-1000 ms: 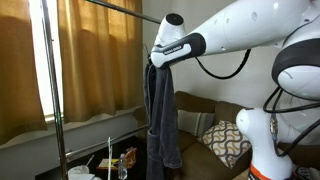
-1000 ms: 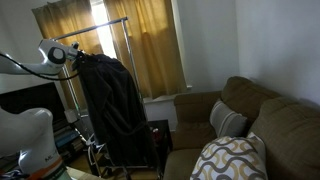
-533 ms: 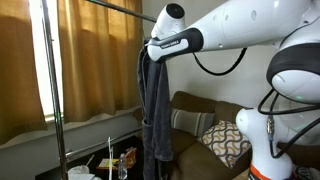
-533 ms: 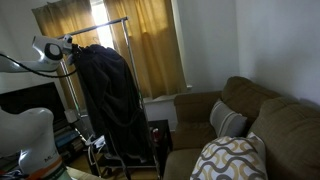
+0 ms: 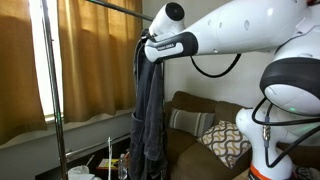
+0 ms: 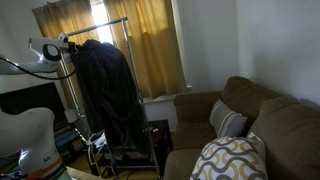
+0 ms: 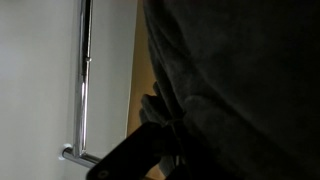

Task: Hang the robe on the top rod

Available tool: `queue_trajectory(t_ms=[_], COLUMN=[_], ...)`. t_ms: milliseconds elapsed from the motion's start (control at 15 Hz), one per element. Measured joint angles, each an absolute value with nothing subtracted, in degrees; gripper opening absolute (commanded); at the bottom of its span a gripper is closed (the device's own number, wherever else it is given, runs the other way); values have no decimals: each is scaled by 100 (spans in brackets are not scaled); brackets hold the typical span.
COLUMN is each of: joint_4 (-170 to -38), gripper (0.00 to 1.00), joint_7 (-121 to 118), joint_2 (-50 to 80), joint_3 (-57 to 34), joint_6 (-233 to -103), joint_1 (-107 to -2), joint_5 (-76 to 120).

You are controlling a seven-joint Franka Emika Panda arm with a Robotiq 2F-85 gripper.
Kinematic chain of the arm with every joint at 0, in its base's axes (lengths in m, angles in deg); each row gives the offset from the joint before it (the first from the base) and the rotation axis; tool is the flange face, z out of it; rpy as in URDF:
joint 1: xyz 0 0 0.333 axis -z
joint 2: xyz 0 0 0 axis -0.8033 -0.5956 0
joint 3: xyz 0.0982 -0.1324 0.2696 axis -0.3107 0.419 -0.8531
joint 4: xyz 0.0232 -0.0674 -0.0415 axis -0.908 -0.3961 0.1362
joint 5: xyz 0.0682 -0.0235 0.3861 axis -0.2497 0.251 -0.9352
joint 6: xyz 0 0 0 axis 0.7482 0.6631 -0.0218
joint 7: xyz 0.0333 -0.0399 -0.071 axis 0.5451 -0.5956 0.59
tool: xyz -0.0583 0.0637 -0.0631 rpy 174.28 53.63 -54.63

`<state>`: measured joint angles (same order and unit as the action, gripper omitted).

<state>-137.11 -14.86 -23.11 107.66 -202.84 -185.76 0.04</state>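
I will bring the robe's collar up and over the top rod [image 5: 110,6] next and let go of it there with my gripper, because the collar still hangs just below that rod.
The dark charcoal robe [image 5: 148,115] hangs full length from my gripper [image 5: 148,48], which is shut on its collar. In an exterior view the robe [image 6: 105,95] hangs in front of the rack, just below the top rod [image 6: 100,25]. The top rod [image 5: 110,6] also shows as a thin silver bar at the top left. In the wrist view the robe [image 7: 240,80] fills most of the picture, with a dark finger [image 7: 140,160] pressed into the fabric and a silver rod [image 7: 84,70] at the left.
Tan curtains [image 5: 95,60] hang behind the rack. A vertical silver pole [image 5: 55,90] stands at the left. A brown sofa [image 6: 240,125] with patterned cushions [image 6: 235,160] sits beside the rack. Clutter lies on a low black table by the rack [image 5: 110,160].
My gripper has carried the robe further toward the rack and a little higher; the robe now hangs longer and closer to the rod.
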Motion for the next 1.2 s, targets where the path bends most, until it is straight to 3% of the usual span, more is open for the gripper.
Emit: queue_trajectory(t_ms=[667,1200], joint_4=[-13295,-12575], gripper=[3,3], joint_7=[-1612,-1733], joint_2=[-1999,-980], joint_3=[10789,10441], joint_6=[-20944,-21174], joint_1=[-18461,-18324], joint_5=[-238,-320])
